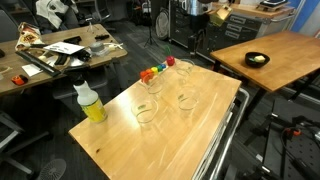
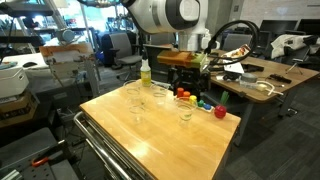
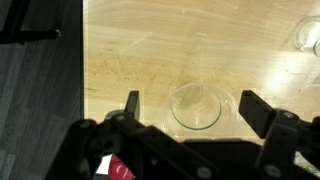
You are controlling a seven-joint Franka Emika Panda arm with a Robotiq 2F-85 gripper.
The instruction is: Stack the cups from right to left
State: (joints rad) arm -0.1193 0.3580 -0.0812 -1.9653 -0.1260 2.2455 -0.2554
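Note:
My gripper will next go down and to the left in the wrist view, onto the cup's rim by the red object (image 3: pixel 169 105), because its open fingers are on either side of the cup's opening.
Several clear tumblers stand upright and apart on the wooden table (image 1: pixel 120 140). In both exterior views I see them: one near the front (image 1: pixel 147 113), one behind it (image 1: pixel 152 85), one in the middle (image 1: pixel 185 98) and one by the far edge (image 1: pixel 183 70) (image 2: pixel 186 110). Others show in an exterior view (image 2: pixel 134 95) (image 2: pixel 160 92). In the wrist view my gripper (image 3: pixel 188 100) is open and empty. It hangs well above one cup (image 3: pixel 196 105), seen straight down between the fingers. Another cup's rim (image 3: pixel 310 35) shows at the upper right.
A yellow and white bottle (image 1: pixel 92 103) (image 2: pixel 145 72) stands at a table corner. Small red, orange and green objects (image 1: pixel 150 72) (image 2: pixel 185 95) and a red one (image 1: pixel 170 62) (image 2: pixel 220 112) line one edge. The table edge (image 3: pixel 84 70) drops to dark floor.

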